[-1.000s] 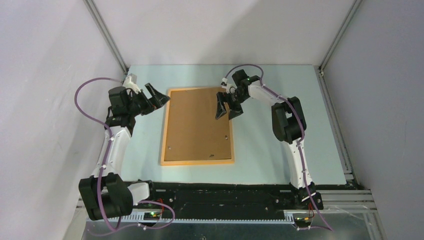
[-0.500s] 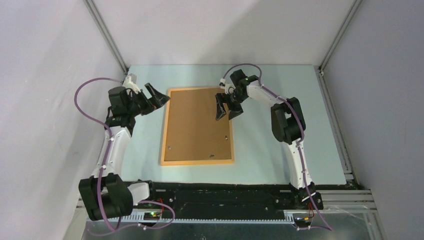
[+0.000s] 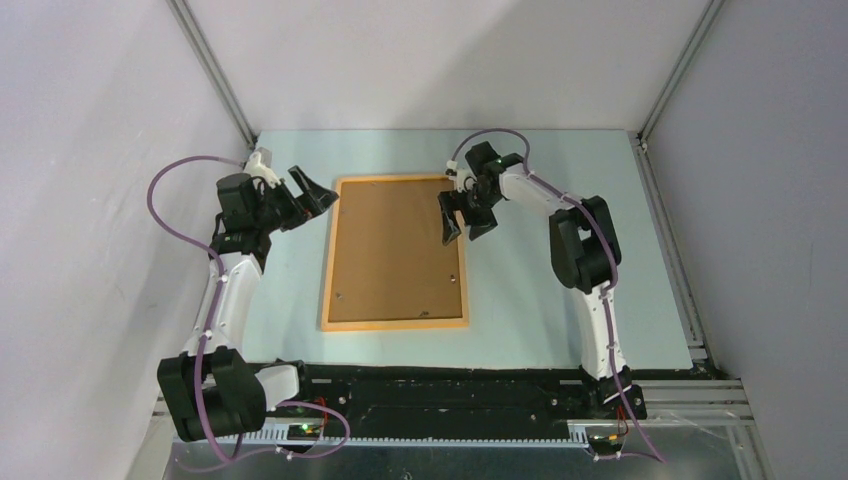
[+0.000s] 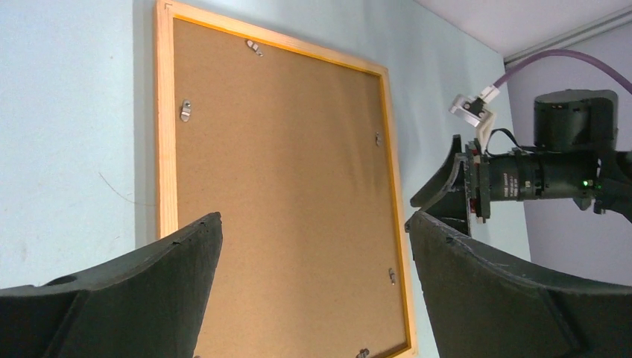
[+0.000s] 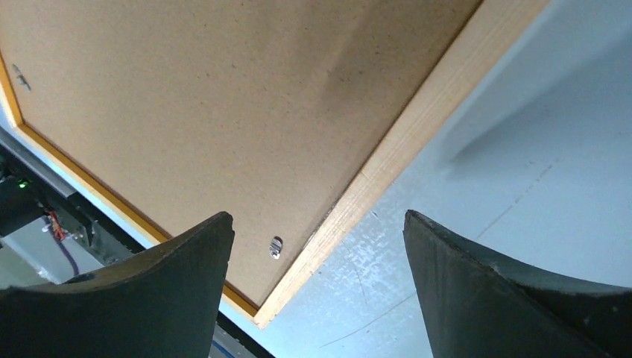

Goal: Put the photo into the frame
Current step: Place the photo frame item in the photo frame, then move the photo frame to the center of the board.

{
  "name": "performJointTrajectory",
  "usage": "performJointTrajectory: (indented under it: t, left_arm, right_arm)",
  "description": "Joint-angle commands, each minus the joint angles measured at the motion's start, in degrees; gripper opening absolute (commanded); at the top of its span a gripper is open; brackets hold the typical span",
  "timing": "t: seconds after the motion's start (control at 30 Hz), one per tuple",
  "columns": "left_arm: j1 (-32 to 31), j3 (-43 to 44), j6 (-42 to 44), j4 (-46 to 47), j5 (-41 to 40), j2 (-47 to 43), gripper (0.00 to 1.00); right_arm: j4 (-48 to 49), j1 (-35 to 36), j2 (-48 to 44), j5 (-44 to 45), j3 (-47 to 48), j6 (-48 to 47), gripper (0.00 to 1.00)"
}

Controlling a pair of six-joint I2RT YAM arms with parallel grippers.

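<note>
My right gripper comes down astride the frame's wooden side bar (image 3: 460, 238) (image 5: 378, 161) next and closes, since that bar is below the gripper, between its two open fingers.
The frame (image 3: 395, 323) lies flat on the pale blue table, back side up, with a brown backing board (image 3: 395, 250) filling it. The photo is out of view. My left gripper (image 3: 318, 198) hovers open just off the frame's far left corner. In the left wrist view the left gripper (image 4: 313, 224) looks across the board (image 4: 283, 164) and the frame's rail (image 4: 165, 134). My right gripper (image 3: 463, 230) stands open above the frame's right rail (image 5: 417, 127), one finger over the board (image 5: 223, 97), the other over the table. Neither holds anything.
Small metal tabs (image 4: 185, 110) (image 5: 276, 247) sit along the board's edges. Grey walls with aluminium posts (image 3: 215, 75) close in the table on three sides. A black rail (image 3: 450, 385) runs along the near edge between the arm bases.
My right gripper has shifted slightly right and turned, now straddling the frame's right rail. The left arm and the frame have not moved.
</note>
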Motion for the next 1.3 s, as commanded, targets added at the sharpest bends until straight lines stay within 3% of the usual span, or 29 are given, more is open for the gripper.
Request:
performJointTrajectory:
  t: [0.0,0.3,0.67,0.97,1.27]
  left_arm:
    - [0.6,1.8,1.6,-0.5,-2.5,0.2,1.00]
    - [0.6,4.5,6.4,-3.6,-4.8,8.2,1.00]
    - [0.6,6.2,12.0,-6.9,-7.3,19.5,0.97]
    - [0.6,6.5,13.1,-7.6,-7.7,23.3,0.95]
    - [0.5,6.4,13.2,-8.0,-7.1,24.3,0.94]
  right_arm:
    - [4.4,-0.1,-6.1,4.3,-2.7,-1.9,0.88]
    - [11.9,-0.2,-9.1,6.1,-9.7,-2.6,0.83]
    - [12.8,-0.2,-3.6,7.3,-7.0,-2.1,0.62]
    - [12.1,-0.1,0.8,7.4,-3.4,-0.3,0.53]
    - [12.4,-0.1,1.0,9.8,-5.4,1.7,0.24]
